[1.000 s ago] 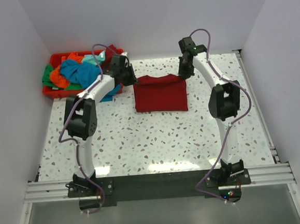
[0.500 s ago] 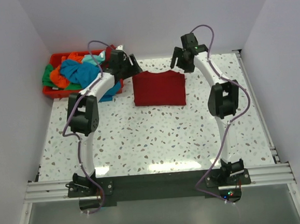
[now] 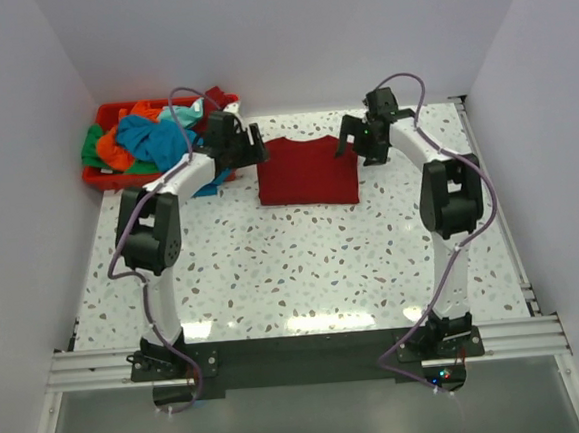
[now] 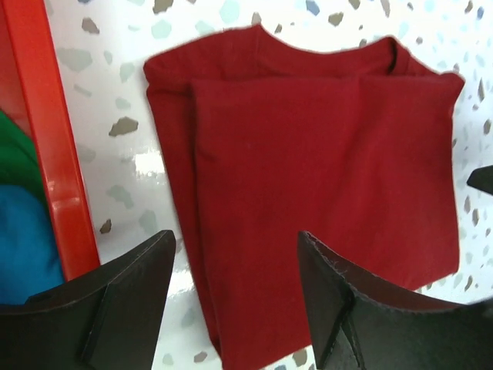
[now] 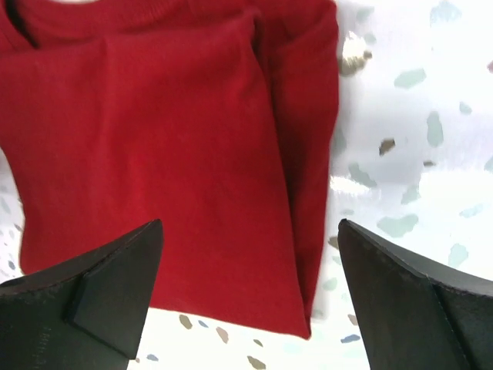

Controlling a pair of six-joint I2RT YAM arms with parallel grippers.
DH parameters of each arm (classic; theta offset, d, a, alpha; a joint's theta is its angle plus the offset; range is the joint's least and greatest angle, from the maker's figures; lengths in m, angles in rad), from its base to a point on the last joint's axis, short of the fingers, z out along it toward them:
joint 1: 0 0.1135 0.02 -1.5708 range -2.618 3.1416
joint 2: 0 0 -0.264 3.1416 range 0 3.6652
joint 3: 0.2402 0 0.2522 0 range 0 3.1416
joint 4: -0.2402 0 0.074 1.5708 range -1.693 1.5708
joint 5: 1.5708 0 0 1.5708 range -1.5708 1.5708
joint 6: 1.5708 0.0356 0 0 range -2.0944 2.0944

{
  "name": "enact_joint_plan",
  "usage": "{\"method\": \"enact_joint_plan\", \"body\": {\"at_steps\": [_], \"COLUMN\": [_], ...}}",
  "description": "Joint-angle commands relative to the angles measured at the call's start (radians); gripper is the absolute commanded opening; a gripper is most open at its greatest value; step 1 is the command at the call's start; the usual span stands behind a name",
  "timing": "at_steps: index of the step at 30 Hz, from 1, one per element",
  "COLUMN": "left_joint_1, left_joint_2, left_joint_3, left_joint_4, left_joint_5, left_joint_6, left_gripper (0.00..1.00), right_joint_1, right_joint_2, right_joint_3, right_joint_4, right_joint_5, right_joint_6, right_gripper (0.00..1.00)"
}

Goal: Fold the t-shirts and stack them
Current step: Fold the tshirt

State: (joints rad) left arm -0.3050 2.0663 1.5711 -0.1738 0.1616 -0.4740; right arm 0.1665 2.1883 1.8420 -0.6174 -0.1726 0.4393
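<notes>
The shirt's edge facing the metal bar (image 3: pixel 356 175) (image 5: pixel 306 239) lies flat on the tabletop between my right gripper's open fingers. My right gripper moves down around that edge next.
A dark red t-shirt (image 3: pixel 306 171) lies folded into a rectangle on the speckled table at the back centre; it also shows flat in the left wrist view (image 4: pixel 308 162) and in the right wrist view (image 5: pixel 154 154). My left gripper (image 3: pixel 254 147) hangs open just above the shirt's left edge, nothing between its fingers (image 4: pixel 131 293). My right gripper (image 3: pixel 356 143) hangs open wide over the shirt's right edge, empty as well. More t-shirts (image 3: pixel 143 138) in teal blue, orange and green lie heaped in the red bin.
The red plastic bin (image 3: pixel 101 177) sits at the back left corner, its rim (image 4: pixel 46 139) close to the left gripper. White walls close in on three sides. A metal rail runs along the table's right edge (image 3: pixel 494 200).
Both grippers have opened and let go of the red t-shirt's top edge. The shirt now lies flat and folded. The right arm has swung to the right, the left gripper has lifted slightly.
</notes>
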Motion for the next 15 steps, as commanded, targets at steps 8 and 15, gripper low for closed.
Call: {"method": "enact_joint_plan", "body": {"at_steps": [8, 15], "left_joint_1": [-0.008, -0.008], "left_joint_2": [-0.026, 0.018], "left_joint_3": [-0.103, -0.105], "left_joint_4": [0.013, 0.014], "left_joint_5": [0.047, 0.069], "left_joint_6": [0.064, 0.072], "left_gripper": [0.59, 0.50], "right_joint_1": [-0.022, -0.035], "right_joint_2": [-0.099, -0.068], "right_joint_3": [-0.174, -0.204], "right_joint_4": [0.140, 0.169], "right_joint_5": [-0.100, -0.131], "right_joint_6": [-0.030, -0.040], "right_gripper": [0.98, 0.93]}}
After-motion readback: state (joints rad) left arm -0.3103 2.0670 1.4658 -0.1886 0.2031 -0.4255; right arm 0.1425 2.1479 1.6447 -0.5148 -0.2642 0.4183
